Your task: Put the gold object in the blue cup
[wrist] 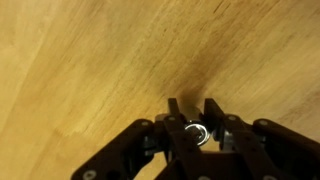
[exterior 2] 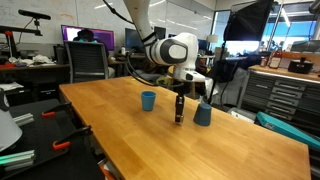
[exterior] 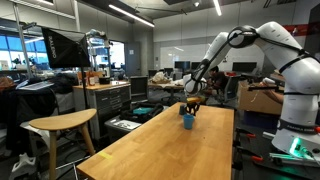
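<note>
The gripper hangs low, and the bright blue cup's opening (exterior 2: 148,94) is to the left of it. The gripper will next rise above the bright blue cup's rim, move left over the cup, lower and release.
My gripper (wrist: 190,112) is shut on a small shiny metal object (wrist: 197,132), the gold object, seen end-on as a ring between the fingers. In an exterior view the gripper (exterior 2: 179,100) holds it upright just above the wooden table (exterior 2: 150,140). It hangs between a small bright blue cup (exterior 2: 148,100) and a duller blue cup (exterior 2: 203,114), apart from both. In an exterior view the gripper (exterior: 192,103) hangs just above and behind a blue cup (exterior: 188,121). No cup shows in the wrist view.
The long wooden table (exterior: 170,150) has a wooden stool (exterior: 62,122) beside it. Desks, monitors and an office chair (exterior 2: 90,62) stand around it. The robot's base (exterior: 295,130) is at the table's side.
</note>
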`<state>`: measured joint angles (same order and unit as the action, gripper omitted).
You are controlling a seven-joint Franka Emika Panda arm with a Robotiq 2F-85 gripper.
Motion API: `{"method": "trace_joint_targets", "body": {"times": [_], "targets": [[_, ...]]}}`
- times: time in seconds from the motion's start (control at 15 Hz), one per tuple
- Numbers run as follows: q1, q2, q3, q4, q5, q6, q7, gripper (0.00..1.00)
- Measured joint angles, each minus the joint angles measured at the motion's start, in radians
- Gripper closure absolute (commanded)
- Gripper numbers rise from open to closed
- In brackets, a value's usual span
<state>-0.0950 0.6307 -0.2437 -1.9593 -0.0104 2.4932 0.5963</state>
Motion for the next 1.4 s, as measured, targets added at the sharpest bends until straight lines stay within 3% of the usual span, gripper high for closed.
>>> {"method": "trace_joint_targets", "body": {"times": [0.33,0.67,1.0,1.4], "targets": [[0.004,-0.166,0.018,-0.046,0.002,-0.116,-0.119,0.88],[0.005,-0.312,0.092,-0.126,0.052,-0.282,-0.259,0.88],[0.038,-0.333,0.17,-0.198,0.102,-0.312,-0.282,0.88],[0.081,-0.324,0.203,-0.207,0.143,-0.31,-0.279,0.88]]}}
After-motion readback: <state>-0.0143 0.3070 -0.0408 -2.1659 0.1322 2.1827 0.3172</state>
